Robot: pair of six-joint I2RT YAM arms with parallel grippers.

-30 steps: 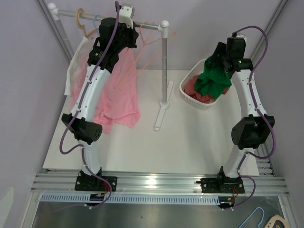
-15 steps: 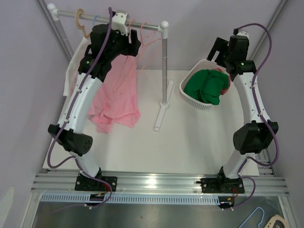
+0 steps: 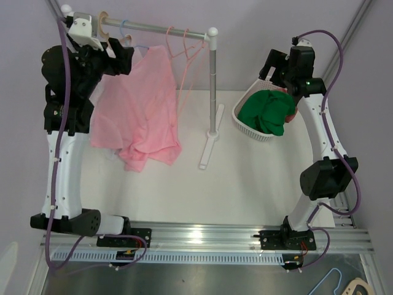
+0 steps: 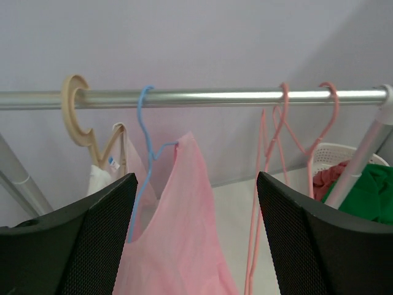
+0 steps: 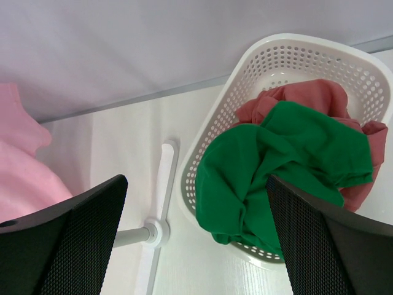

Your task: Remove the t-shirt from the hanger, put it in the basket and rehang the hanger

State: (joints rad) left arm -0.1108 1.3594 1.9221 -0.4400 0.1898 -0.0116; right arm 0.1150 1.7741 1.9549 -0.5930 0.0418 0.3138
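The blue hanger's neck (image 3: 124, 34) (image 4: 150, 151) just below the bar is bare of pink cloth, so next my left gripper should move outward to that part of the hanger and close there.
A pink t-shirt (image 3: 147, 104) (image 4: 184, 233) hangs from a blue hanger (image 4: 144, 153) (image 3: 126, 29) hooked over the silver rail (image 3: 153, 27) (image 4: 215, 96), and its hem trails onto the table. My left gripper (image 3: 121, 56) (image 4: 196, 178) is open, level with the rail's left end. It faces the shirt's collar and touches nothing. My right gripper (image 3: 273, 64) (image 5: 196, 181) hangs open and empty above the white basket (image 3: 245, 126) (image 5: 319, 52). A green shirt (image 3: 267, 110) (image 5: 276, 166) lies in that basket, draped over its rim.
Two bare pink hangers (image 3: 184, 46) (image 4: 282, 123) hang right of the pink shirt. Left of it, a beige hanger (image 3: 104, 27) (image 4: 73, 110) carries a white garment (image 4: 101, 178). The rail's post (image 3: 213, 86) stands on a foot (image 3: 209, 144) mid-table. A red garment (image 5: 319, 98) lies under the green shirt.
My left gripper opened and drew back leftward from the hanger. My right gripper opened, dropped the green shirt into the basket and pulled up off it.
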